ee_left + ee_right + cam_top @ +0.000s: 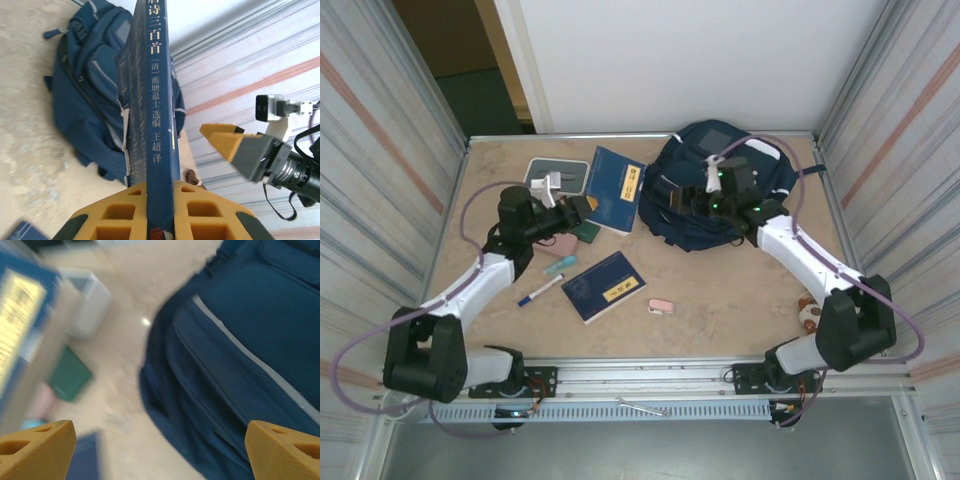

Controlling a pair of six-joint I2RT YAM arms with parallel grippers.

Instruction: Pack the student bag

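My right gripper needs to go down onto the zipper edge of the bag's opening (202, 390) next, because the bag is closed while my left gripper holds the book.
The student bag (725, 180), a navy-blue backpack with pale stripes, lies at the back right of the table. My left gripper (582, 207) is shut on a blue book (617, 187) and holds it raised just left of the bag. In the left wrist view the book's spine (156, 100) stands clamped between the yellow fingers (210, 215), with the bag (87, 90) beyond. My right gripper (695, 202) hovers open over the bag's left edge. In its own blurred view the bag (240, 340) lies under the spread right gripper (160, 455), which holds nothing.
A second blue book (604, 286) lies mid-table, with a pen (540, 290) to its left and a pink eraser (662, 306) to its right. A grey-and-white box (552, 176), a green item (588, 233) and a pink item (560, 246) lie near the left gripper. Striped curtains hang at the sides of the table.
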